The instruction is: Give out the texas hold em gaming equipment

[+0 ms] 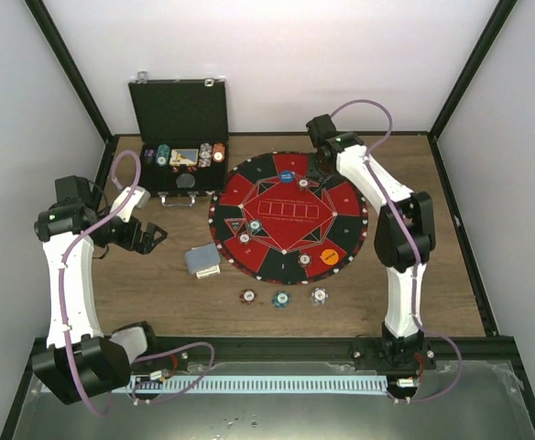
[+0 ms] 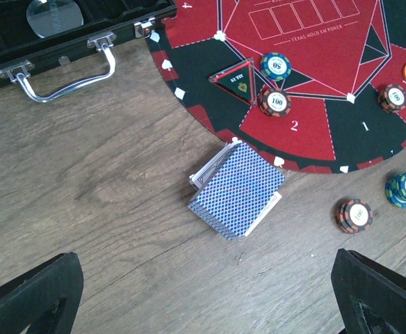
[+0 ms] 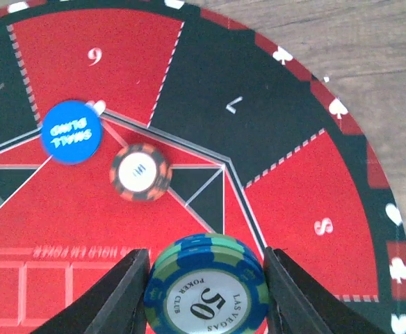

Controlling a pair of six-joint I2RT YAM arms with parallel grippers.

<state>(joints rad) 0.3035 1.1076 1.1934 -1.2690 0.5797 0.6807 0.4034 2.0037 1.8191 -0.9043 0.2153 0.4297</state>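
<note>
The brown-red chip is already on the mat beside the blue small blind button, so next I will move my right gripper down to the dark section's inner edge and let go of the teal chips.
My right gripper is shut on a small stack of teal chips marked 50, over the far part of the mat; in the top view the gripper is at the mat's back edge. Just beyond it lie a blue button and a brown-red chip. My left gripper is open and empty above bare wood, left of the mat. The blue-backed card deck lies just ahead of it. An orange button and more chips lie on the mat.
The round red-and-black mat fills the table's middle. The open black case with several chips stands at the back left, its metal handle facing the table. Three chip stacks lie on the wood in front of the mat.
</note>
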